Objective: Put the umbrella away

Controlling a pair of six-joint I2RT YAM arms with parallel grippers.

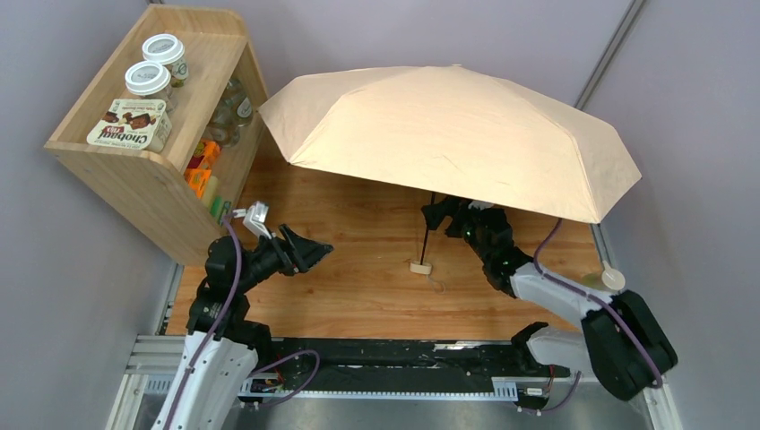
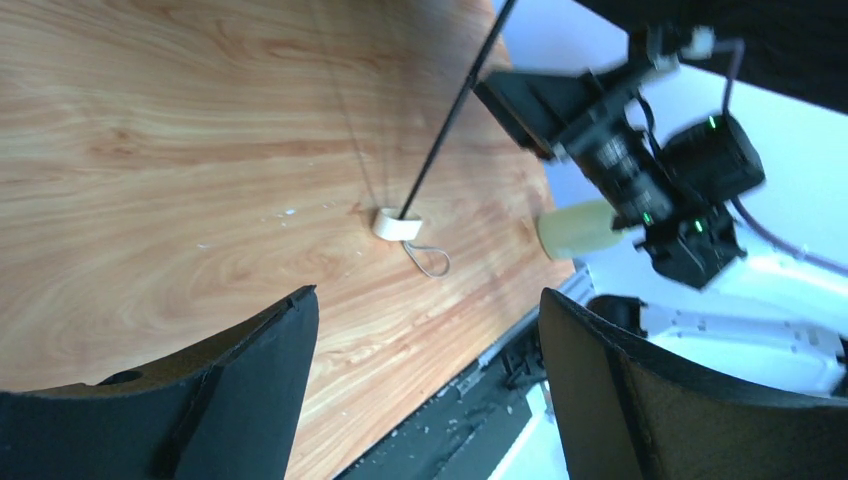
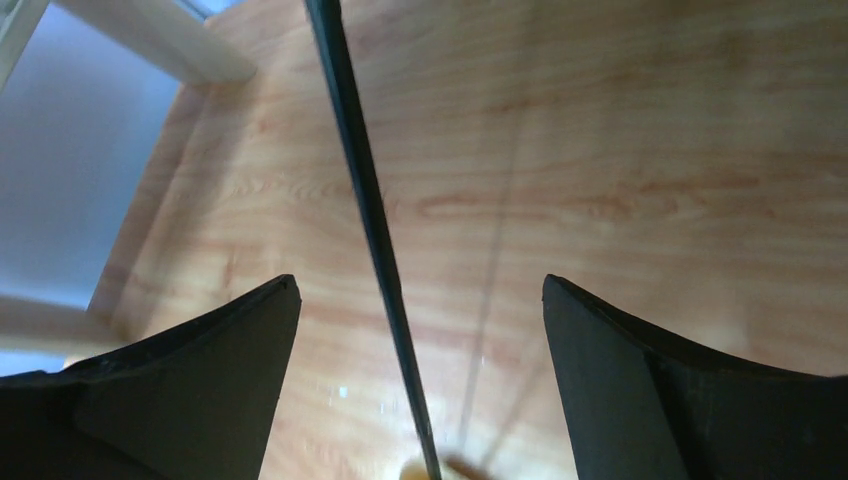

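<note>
The upper black shaft (image 1: 432,198) already stands lined up between the open fingers of the robot's right gripper, so the right gripper will move outward under the umbrella's canopy next and close on it.
The umbrella (image 1: 448,134) stands open on the wooden table (image 1: 358,287), its pale peach canopy spread wide over the back. Its thin black shaft (image 1: 427,228) runs down to a small cream handle (image 1: 419,266) resting on the table, with a thin cord beside it. My right gripper (image 1: 437,215) is open under the canopy, its jaws on either side of the shaft (image 3: 370,230) without touching it. My left gripper (image 1: 318,253) is open and empty, left of the handle (image 2: 398,224), pointing toward it. The shaft (image 2: 455,110) and the right arm also show in the left wrist view.
A wooden shelf unit (image 1: 125,161) stands at the back left with jars (image 1: 148,79) and a yogurt pack (image 1: 131,124) on top and items inside. A pale round object (image 1: 599,279) sits by the right table edge. A black rail (image 1: 403,358) runs along the near edge.
</note>
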